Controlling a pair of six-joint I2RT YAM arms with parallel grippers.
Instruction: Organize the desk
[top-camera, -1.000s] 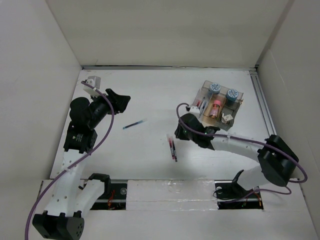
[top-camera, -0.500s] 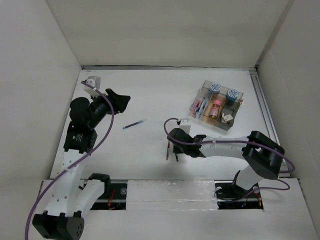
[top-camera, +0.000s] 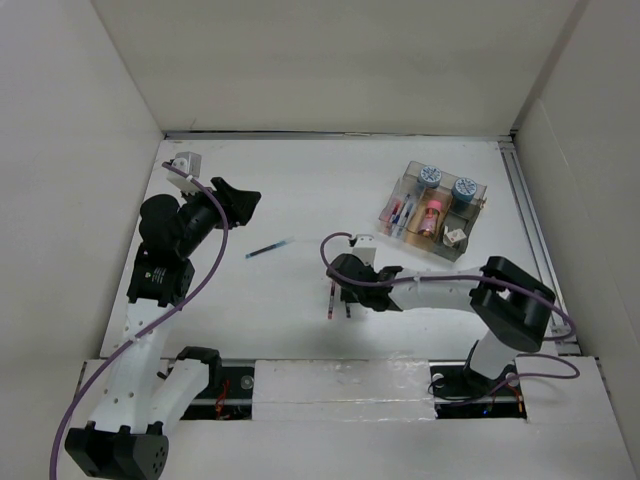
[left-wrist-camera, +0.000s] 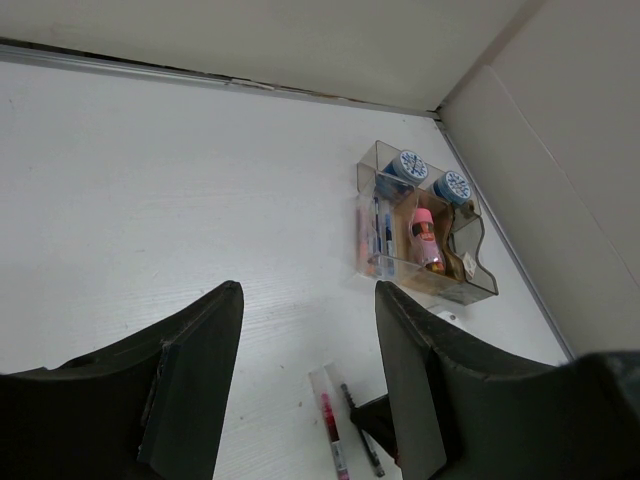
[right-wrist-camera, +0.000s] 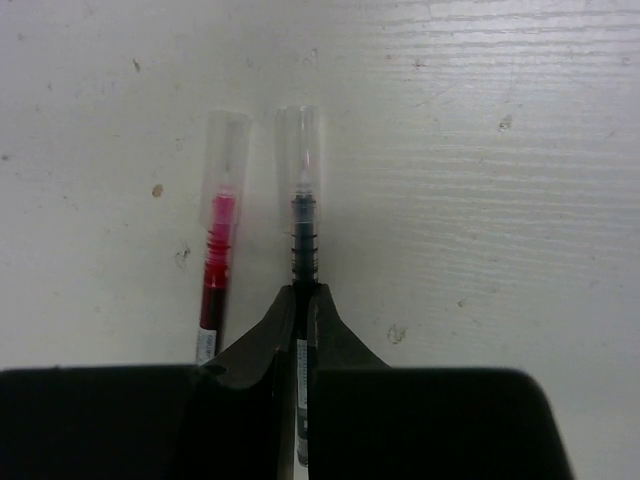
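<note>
Other pens already lie in the tray's pen section (top-camera: 400, 212), so next I need to lift the black pen in my right gripper, carry it outward over that section and let go of it there.
On the white desk (top-camera: 300, 190) a red pen (right-wrist-camera: 217, 260) and a black pen (right-wrist-camera: 303, 225) lie side by side, both with clear caps. My right gripper (right-wrist-camera: 303, 292) is low over them, shut on the black pen's barrel. The red pen lies just left of its fingers, untouched. From above, the right gripper (top-camera: 346, 286) sits at the pens' far ends, near the desk's middle front. My left gripper (left-wrist-camera: 308, 300) hovers open and empty at the left (top-camera: 243, 200), looking down at the same pens (left-wrist-camera: 332, 440).
A blue pen (top-camera: 270, 247) lies alone left of centre. A clear compartmented tray (top-camera: 432, 210) at the back right holds pens, a pink bottle and two blue-capped jars. White panels wall the desk. A metal rail (top-camera: 530, 230) runs along its right edge.
The right arm swung from beside the tray leftward and down to the two pens, and its jaws closed on the black pen. The left arm stayed still.
</note>
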